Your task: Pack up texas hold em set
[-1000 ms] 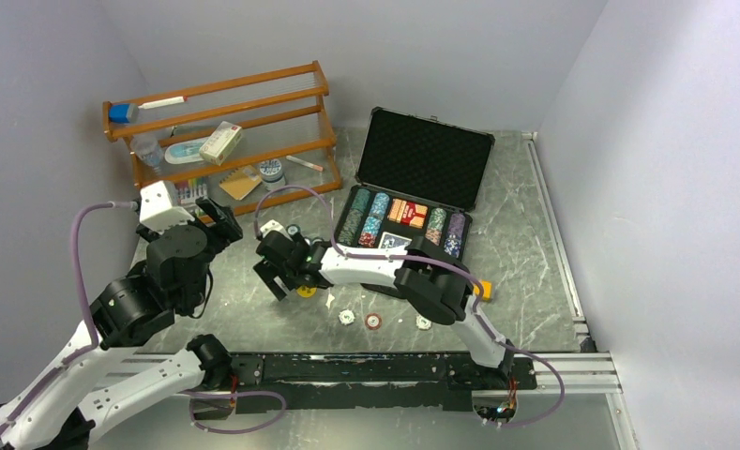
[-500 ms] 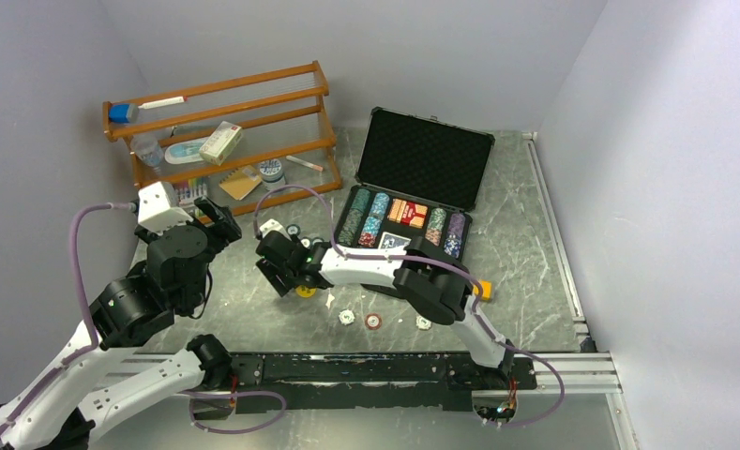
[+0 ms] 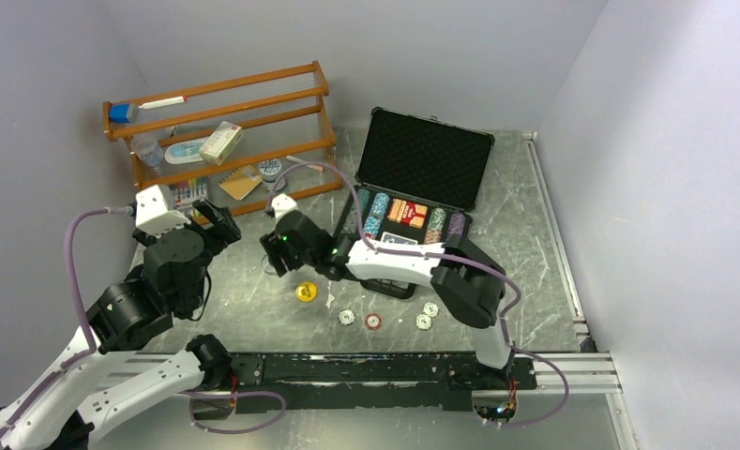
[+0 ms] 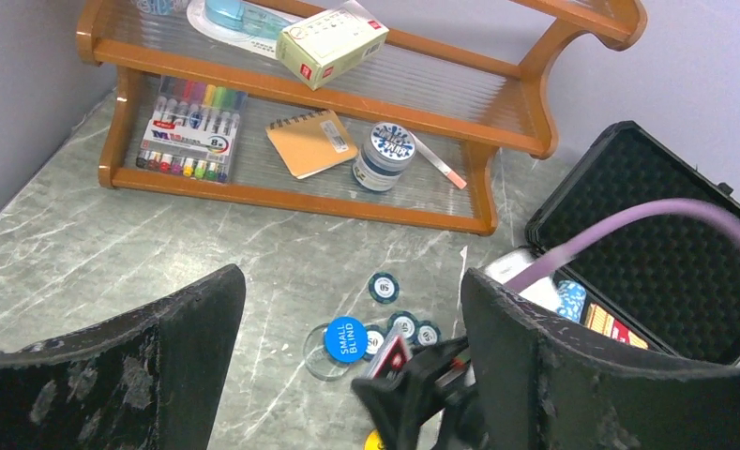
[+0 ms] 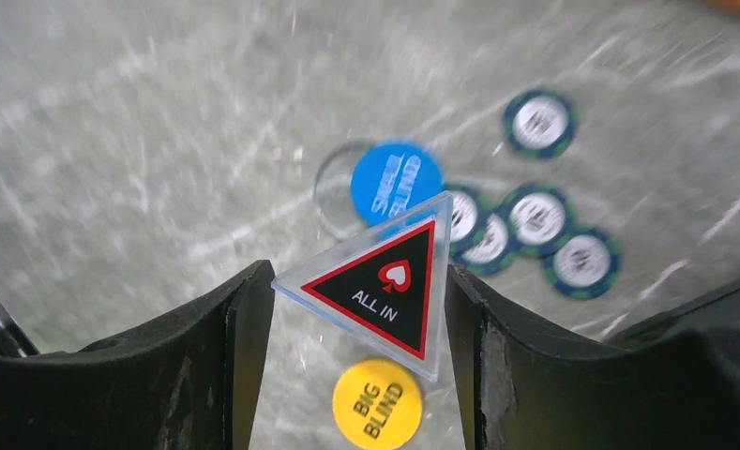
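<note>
The ALL IN token still hangs outside the open case (image 3: 425,155), so my right gripper will swing outward and across over the red card deck.
The black case (image 3: 425,155) stands open at the back, with rows of striped chips (image 3: 377,214) and a card deck (image 3: 409,211) in its base. My right gripper (image 3: 286,246) (image 5: 358,281) is shut on a clear triangular "ALL IN" token (image 5: 385,281) and holds it above the table; the token also shows in the left wrist view (image 4: 391,354). Below it lie a yellow "BIG BLIND" token (image 5: 377,403) (image 3: 307,292), a blue "SMALL BLIND" token (image 5: 398,182) (image 4: 346,337) and several dark 50 chips (image 5: 538,123) (image 4: 384,287). My left gripper (image 3: 218,223) (image 4: 352,277) is open and empty, held above the table.
The orange wooden rack (image 3: 220,98) (image 4: 347,89) with markers, a notebook and boxes stands at the back left. Several loose chips (image 3: 373,321) lie near the front edge. My right arm (image 3: 394,267) stretches across in front of the case.
My right gripper has risen and moved back with the ALL IN token, uncovering the yellow token. My left arm has barely moved.
</note>
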`<state>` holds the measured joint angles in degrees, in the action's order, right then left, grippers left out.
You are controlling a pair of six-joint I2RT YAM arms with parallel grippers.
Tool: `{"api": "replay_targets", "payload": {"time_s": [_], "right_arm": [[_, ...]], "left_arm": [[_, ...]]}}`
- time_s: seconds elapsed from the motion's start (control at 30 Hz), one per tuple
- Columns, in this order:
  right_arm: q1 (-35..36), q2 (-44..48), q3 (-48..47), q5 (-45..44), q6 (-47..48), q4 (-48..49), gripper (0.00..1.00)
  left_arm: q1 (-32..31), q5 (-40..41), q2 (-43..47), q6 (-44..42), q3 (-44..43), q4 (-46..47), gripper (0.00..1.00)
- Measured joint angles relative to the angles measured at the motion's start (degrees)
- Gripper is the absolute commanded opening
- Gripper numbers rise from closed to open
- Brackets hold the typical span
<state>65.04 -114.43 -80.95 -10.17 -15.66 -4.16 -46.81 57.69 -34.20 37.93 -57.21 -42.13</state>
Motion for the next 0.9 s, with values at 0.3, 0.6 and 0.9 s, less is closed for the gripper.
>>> {"api": "replay_targets", "payload": {"time_s": [0.3,0.6,0.9], "right_arm": [[-7.8,11.1,7.8,-7.1,-3.4,7.6,0.61],[-22.7,21.7,17.0,-14.7,-7.3,4.6,0.62],[-31.5,21.2,18.8,-15.1,-9.3,-0.3,0.63]], "left_arm": [[0.0,-0.2,-2.8,-1.3,0.3,0.9,0.91],[0.0,-0.6,-5.5,-2.6,0.3,1.9,0.92],[0.0,-0.9,-7.1,-3.3,0.3,2.1,0.92]]}}
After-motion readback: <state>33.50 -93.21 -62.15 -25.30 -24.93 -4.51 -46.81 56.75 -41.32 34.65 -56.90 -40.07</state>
